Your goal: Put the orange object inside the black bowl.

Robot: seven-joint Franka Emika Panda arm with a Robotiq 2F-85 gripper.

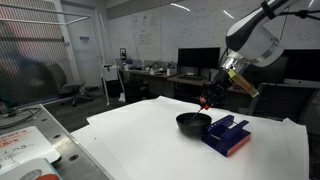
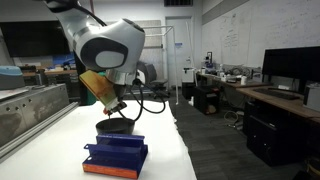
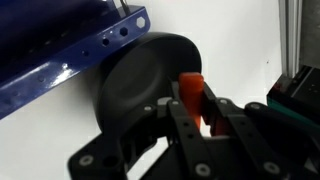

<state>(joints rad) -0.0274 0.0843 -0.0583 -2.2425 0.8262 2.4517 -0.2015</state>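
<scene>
Next, my gripper moves down toward the open inside of the black bowl and releases the small orange object there. It still hovers above the bowl's rim.
The small orange object is clamped between my gripper's black fingers. In the wrist view it hangs over the right edge of the black bowl. In both exterior views the gripper hovers just above the bowl, with the orange object showing at the fingertips. The bowl sits upright on the white table, and its inside looks empty.
A dark blue rectangular holder lies right beside the bowl. The white table has an edge near a grey bench with a red-and-white label. Office desks, chairs and monitors stand behind.
</scene>
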